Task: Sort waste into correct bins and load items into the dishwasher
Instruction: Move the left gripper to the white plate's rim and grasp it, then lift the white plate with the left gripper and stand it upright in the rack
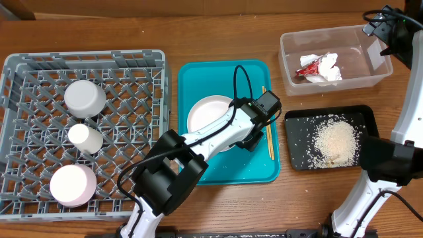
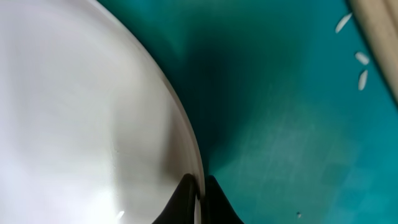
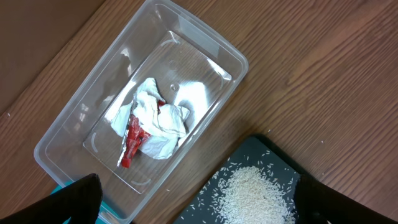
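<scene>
The plate point(image 1: 210, 114) goes up in my left gripper next, turns upright and comes down for release into the rack's far slots nearest the tray point(image 1: 143, 89), which stand empty.
A white plate point(image 1: 210, 114) lies on the teal tray point(image 1: 198, 168). My left gripper point(image 1: 248, 140) is at the plate's right edge. The left wrist view shows the left gripper point(image 2: 200, 186) shut on the rim of the plate point(image 2: 81, 112). Chopsticks point(image 1: 268, 132) lie along the teal tray's right side. The grey dish rack point(image 1: 132, 99) holds a bowl point(image 1: 84, 98), a small cup point(image 1: 86, 139) and another white dish point(image 1: 73, 184). The napkin point(image 3: 155, 118) and red wrapper point(image 3: 132, 140) lie in the clear tub point(image 3: 74, 118). Rice point(image 3: 252, 193) sits on the black tray point(image 1: 301, 155). My right gripper point(image 3: 199, 183) hangs open, high above the tub and the black tray.
A few stray rice grains point(image 2: 360, 59) lie on the teal tray point(image 2: 280, 124) near a chopstick point(image 2: 379, 25). The right arm point(image 1: 383, 158) rises along the table's right edge. Bare wood point(image 1: 218, 33) runs between rack, tray and bins.
</scene>
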You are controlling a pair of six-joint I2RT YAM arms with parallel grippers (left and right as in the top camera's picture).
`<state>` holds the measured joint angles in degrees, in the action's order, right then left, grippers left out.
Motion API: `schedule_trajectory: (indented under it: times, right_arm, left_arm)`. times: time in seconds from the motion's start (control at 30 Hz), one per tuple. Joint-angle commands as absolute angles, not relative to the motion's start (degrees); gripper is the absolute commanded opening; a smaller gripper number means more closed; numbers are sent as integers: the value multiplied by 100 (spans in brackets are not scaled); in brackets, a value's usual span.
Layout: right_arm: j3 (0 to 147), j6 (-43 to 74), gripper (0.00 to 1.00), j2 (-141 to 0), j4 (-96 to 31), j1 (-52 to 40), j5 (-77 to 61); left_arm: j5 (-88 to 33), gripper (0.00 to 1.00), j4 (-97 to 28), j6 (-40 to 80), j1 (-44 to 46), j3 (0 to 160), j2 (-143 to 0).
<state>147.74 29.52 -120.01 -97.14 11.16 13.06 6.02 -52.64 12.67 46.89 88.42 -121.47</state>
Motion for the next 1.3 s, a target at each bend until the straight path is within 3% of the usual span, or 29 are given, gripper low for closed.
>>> schedule_trajectory:
  times: [0.0, 0.5, 0.87, 0.97, 1.27]
  right_arm:
    - [14853, 2908, 100, -11863, -9699, 1127, 1367]
    - [14853, 2908, 100, -11863, -9699, 1127, 1367]
    - [14853, 2908, 100, -11863, -9699, 1127, 1367]
    - [14853, 2908, 100, -11863, -9699, 1127, 1367]
    - [14853, 2908, 100, -11863, -9699, 1127, 1367]
  left_arm:
    - [403, 4, -5623, 1262, 4685, 9072, -12287]
    - [478, 4, -8141, 1516, 4521, 11863, -12097]
    - [510, 4, -8855, 1516, 3028, 12567, -11187]
    - [-145, 4, -8847, 1048, 2467, 12567, -11063]
    - [-3697, 4, -8853, -1170, 779, 12562, -11056]
